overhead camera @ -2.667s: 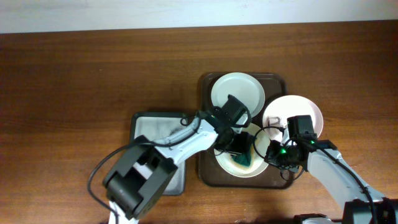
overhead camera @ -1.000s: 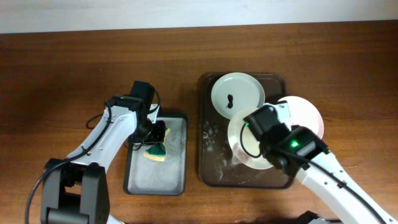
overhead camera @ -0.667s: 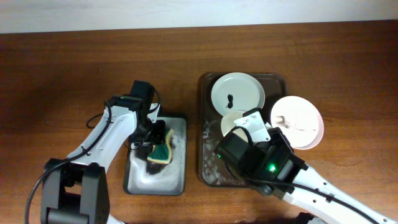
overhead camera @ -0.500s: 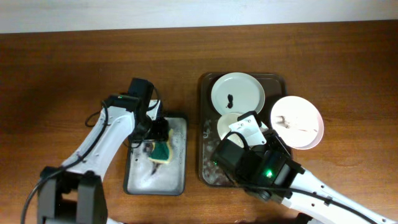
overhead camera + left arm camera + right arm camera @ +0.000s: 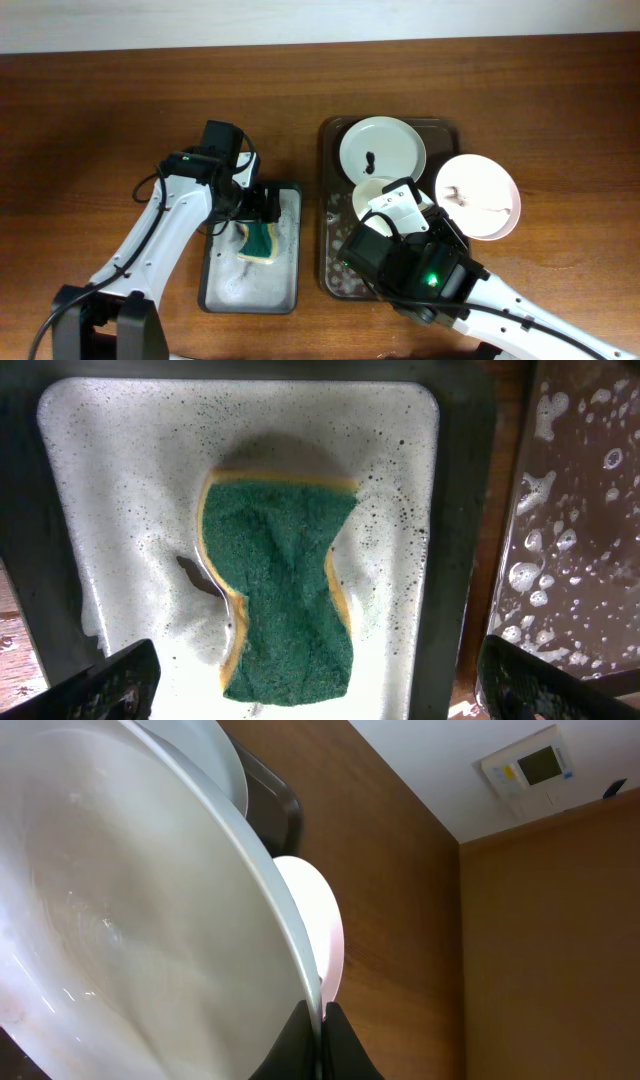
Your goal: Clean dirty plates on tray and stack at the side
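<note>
The tabletop past the pinkish plate is bare, so I will move my right gripper to the right in the overhead view, lower it there and release its plate's rim.
My left gripper (image 5: 322, 685) hangs open over a green sponge (image 5: 285, 585) that lies loose in the wet grey metal tray (image 5: 120, 470). In the overhead view the left gripper (image 5: 256, 203) is just above the sponge (image 5: 262, 241). My right gripper (image 5: 322, 1020) is shut on the rim of a white plate (image 5: 130, 920), held tilted on edge above the dark brown tray (image 5: 333, 255); in the overhead view that plate (image 5: 374, 194) is mostly hidden by the right arm. A pale greenish plate (image 5: 382, 150) with a dark smear lies at the tray's far end. A pinkish plate (image 5: 478, 195) sits at the tray's right edge.
The dark tray's floor (image 5: 585, 510) is wet with foam and bubbles. The grey metal tray (image 5: 222, 290) stands left of it, with a strip of bare wood tabletop (image 5: 308, 230) between them. The right arm's body (image 5: 415, 265) covers the dark tray's near half.
The left gripper opened and let go of the sponge, which now lies in the grey tray. The right arm rose above the dark tray, tipping the white plate on edge.
</note>
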Motion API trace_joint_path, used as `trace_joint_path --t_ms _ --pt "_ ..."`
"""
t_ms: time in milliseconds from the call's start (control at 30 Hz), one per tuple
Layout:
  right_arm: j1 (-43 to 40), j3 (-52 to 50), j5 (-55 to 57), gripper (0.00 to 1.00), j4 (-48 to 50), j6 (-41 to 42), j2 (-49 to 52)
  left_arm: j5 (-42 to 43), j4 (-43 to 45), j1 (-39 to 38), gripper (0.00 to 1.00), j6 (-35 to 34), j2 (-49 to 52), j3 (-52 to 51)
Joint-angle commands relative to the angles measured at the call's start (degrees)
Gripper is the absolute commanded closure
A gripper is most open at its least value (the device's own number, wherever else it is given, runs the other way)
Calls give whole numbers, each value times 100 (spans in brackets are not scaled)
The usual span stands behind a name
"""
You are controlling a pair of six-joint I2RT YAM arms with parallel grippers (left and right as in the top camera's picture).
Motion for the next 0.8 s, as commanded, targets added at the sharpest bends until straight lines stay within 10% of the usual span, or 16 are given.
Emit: trace_joint_path --t_ms 0,567,767 --pt "48 129 240 96 0 52 -63 98 9 15 0 55 -81 83" --pt "-374 118 -52 96 -278 813 243 98 -9 15 0 55 -81 83" --pt "-1390 142 -1945 96 -2 1351 144 98 -9 15 0 55 -81 83"
